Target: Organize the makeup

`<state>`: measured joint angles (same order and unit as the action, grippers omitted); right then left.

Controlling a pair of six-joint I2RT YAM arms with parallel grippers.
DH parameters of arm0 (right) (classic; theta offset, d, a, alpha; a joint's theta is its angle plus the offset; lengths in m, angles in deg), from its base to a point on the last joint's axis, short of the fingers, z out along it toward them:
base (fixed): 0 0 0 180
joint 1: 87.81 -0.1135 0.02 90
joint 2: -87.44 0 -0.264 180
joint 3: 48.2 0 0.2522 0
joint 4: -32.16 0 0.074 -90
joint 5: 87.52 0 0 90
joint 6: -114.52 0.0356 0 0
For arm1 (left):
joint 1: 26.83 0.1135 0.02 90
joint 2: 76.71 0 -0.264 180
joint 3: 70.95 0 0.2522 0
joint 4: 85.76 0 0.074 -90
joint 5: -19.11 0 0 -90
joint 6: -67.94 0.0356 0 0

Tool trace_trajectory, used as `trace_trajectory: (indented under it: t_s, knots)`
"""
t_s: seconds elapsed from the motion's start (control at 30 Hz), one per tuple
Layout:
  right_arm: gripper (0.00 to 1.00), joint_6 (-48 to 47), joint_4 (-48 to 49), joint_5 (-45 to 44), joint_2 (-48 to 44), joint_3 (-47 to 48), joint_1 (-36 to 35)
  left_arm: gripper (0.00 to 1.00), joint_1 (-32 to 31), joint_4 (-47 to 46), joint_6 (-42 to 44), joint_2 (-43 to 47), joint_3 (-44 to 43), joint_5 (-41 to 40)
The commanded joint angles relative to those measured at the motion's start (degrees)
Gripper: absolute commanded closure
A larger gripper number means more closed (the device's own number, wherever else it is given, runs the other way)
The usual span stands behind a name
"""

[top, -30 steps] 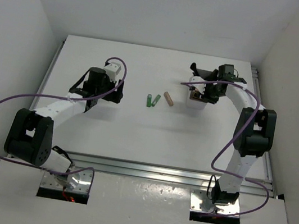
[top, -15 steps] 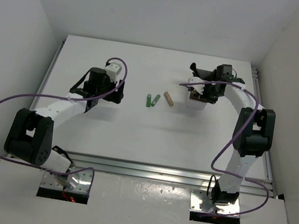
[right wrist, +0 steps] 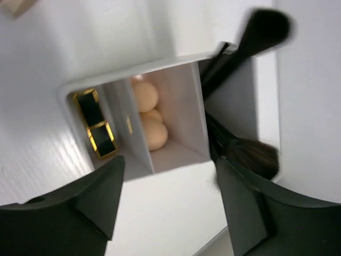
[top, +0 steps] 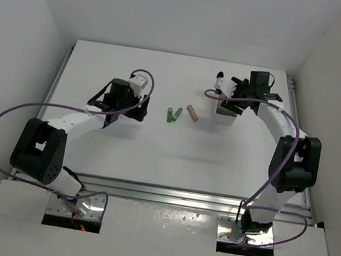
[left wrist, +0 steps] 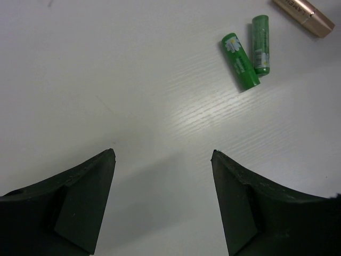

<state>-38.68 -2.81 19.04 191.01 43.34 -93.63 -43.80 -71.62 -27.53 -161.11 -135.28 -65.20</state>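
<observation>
I need to move my left gripper across and down onto the flower-marked green tube (top: 169, 115) (left wrist: 240, 62) next, because the tube is below the gripper and to its right in the top view.
Two green tubes (top: 173, 115) and a tan tube (top: 192, 112) lie on the table's middle; they also show in the left wrist view, green (left wrist: 240, 68) and tan (left wrist: 304, 15). My left gripper (top: 136, 107) is open and empty, low over bare table left of the green tubes. My right gripper (top: 232, 99) is open and empty above the white box (top: 224, 115). The right wrist view shows the box (right wrist: 176, 192) holding a black-gold tube (right wrist: 96, 124), two peach sponges (right wrist: 148, 115) and black brushes (right wrist: 246, 152).
The white table (top: 154, 151) is ringed by white walls left, back and right. A metal rail (top: 166, 195) runs along the near edge by the arm bases. Purple cables loop off both arms.
My left gripper has moved right, closer to the green tubes. My right gripper has shifted slightly over the box, and the brushes now stand in the box.
</observation>
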Motion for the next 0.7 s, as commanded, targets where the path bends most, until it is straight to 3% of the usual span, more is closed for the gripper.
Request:
trace_trajectory:
  t_s: [0.0, 0.07, 0.1, 0.17, 0.3, 0.5, 0.67]
  knots:
    - [0.28, 14.5, 14.7, 0.0, -6.1, -4.2, -0.6, 0.21, -3.4, -1.5, 1.3, -3.7, -5.1, 0.0]
    - [0.19, 21.0, 19.4, -2.0, -9.9, -8.2, -0.4, 0.21, -4.6, -2.2, 0.2, -7.6, -7.2, 0.0]
    - [0.17, 31.8, 27.0, -2.8, -10.7, -9.6, -0.6, 0.21, -5.4, -2.2, -1.4, -9.0, -9.4, 0.0]
    - [0.17, 42.8, 30.9, -5.0, -14.0, -14.5, -0.4, 0.21, -6.7, -2.2, -3.6, -13.5, -13.5, -1.1]
    - [0.17, 53.2, 33.1, -10.6, -16.6, -20.7, -2.2, 0.20, -8.0, 1.5, -8.1, -22.0, -22.3, -2.0]
    - [0.20, 55.5, 32.2, -14.2, -18.7, -26.2, -4.0, 0.26, -9.7, 6.6, -12.4, -32.4, -33.5, -7.3]
    - [0.20, 53.3, 31.4, -15.2, -20.9, -27.9, -4.1, 0.31, -11.1, 9.2, -15.1, -35.2, -35.3, -10.3]
